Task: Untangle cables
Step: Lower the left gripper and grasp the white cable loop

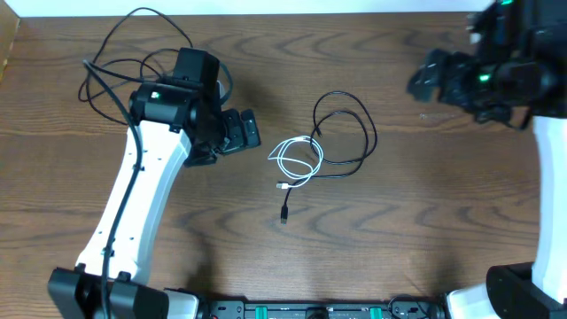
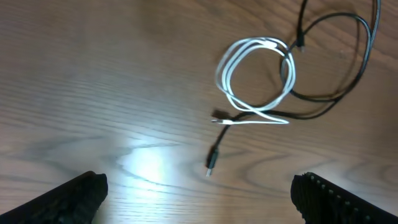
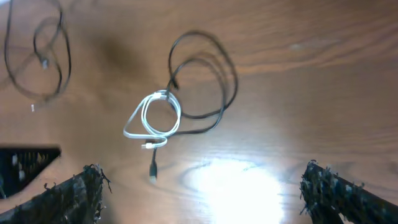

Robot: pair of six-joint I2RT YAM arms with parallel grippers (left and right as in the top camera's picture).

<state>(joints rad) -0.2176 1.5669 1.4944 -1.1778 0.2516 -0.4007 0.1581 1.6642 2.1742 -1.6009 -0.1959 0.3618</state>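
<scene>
The white coil's outer strand (image 1: 271, 157) bulges loose below my left gripper and to its right in the overhead view, so I should move that way and down onto it, turning as I go.
A short white cable (image 1: 297, 159) lies coiled at the table's middle, overlapping a looped black cable (image 1: 347, 133) whose plug (image 1: 284, 213) points toward the front. A second black cable (image 1: 115, 53) sprawls at the back left, partly hidden behind the left arm. My left gripper (image 1: 250, 131) stands open just left of the white coil, holding nothing. In the left wrist view the white cable (image 2: 255, 81) and black cable (image 2: 339, 68) lie ahead of the open left gripper (image 2: 199, 199). My right gripper (image 1: 418, 84) hovers open at the back right. The right wrist view shows the white cable (image 3: 155, 115), black cable (image 3: 208, 71) and second black cable (image 3: 37, 59) beyond the right gripper (image 3: 202, 193).
The wooden table (image 1: 425, 221) carries only the cables. The left arm's white link (image 1: 133, 204) slants across the front left. The right arm's base (image 1: 540, 177) stands at the right edge. A white wall strip (image 1: 266, 5) runs along the back.
</scene>
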